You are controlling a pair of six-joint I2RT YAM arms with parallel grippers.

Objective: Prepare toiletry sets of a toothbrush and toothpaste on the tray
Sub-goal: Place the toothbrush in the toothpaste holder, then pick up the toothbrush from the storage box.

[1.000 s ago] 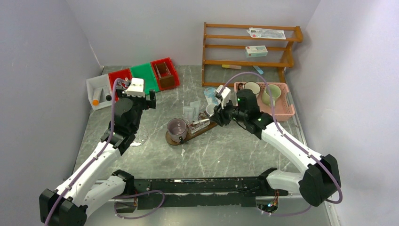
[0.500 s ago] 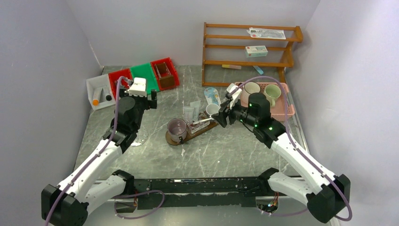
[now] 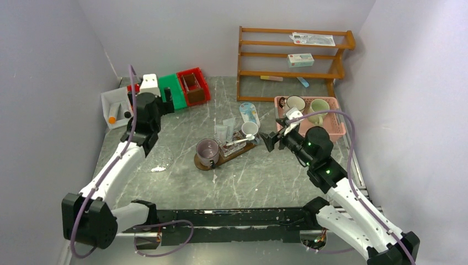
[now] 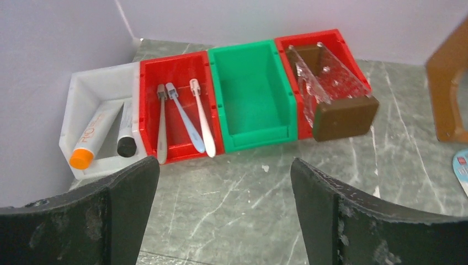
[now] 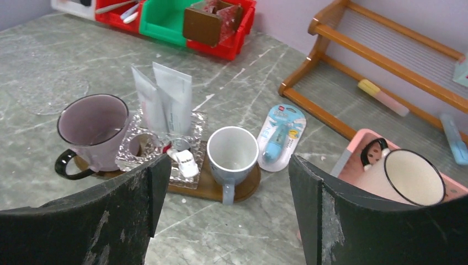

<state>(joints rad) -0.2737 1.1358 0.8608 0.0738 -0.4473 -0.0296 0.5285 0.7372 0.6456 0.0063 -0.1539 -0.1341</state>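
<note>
My left gripper lowers toward the left in its wrist view onto the blue toothbrush's handle [image 4: 190,130] next, since the handle slants toward the front rim of the red bin.
The dark wooden tray [image 5: 214,189] [image 3: 234,154] carries a purple mug [image 5: 94,130] [image 3: 208,151] at its left end. A crinkled clear holder [image 5: 139,148] with white tubes [image 5: 172,102] stands in its middle, and a white mug [image 5: 232,153] [image 3: 249,129] stands at its right end. My right gripper [image 5: 223,221] [image 3: 270,141] is open just right of the tray, holding nothing. At the back left, my left gripper [image 4: 223,221] [image 3: 165,99] hangs open over the table in front of a red bin [image 4: 175,63] with three toothbrushes [image 4: 200,117]. A white bin [image 4: 88,91] beside it holds toothpaste tubes [image 4: 92,142].
A green bin [image 4: 251,94] and a red bin with a brown holder [image 4: 331,88] continue that row. A packaged blue toothbrush [image 5: 279,137] lies behind the white mug. A pink basket [image 3: 338,131] with mugs stands right, and a wooden shelf [image 3: 292,55] stands behind it.
My right gripper opened, let go of a white toothbrush in the clear holder on the tray and drew back to the right. My left arm swung up-left toward the bins.
</note>
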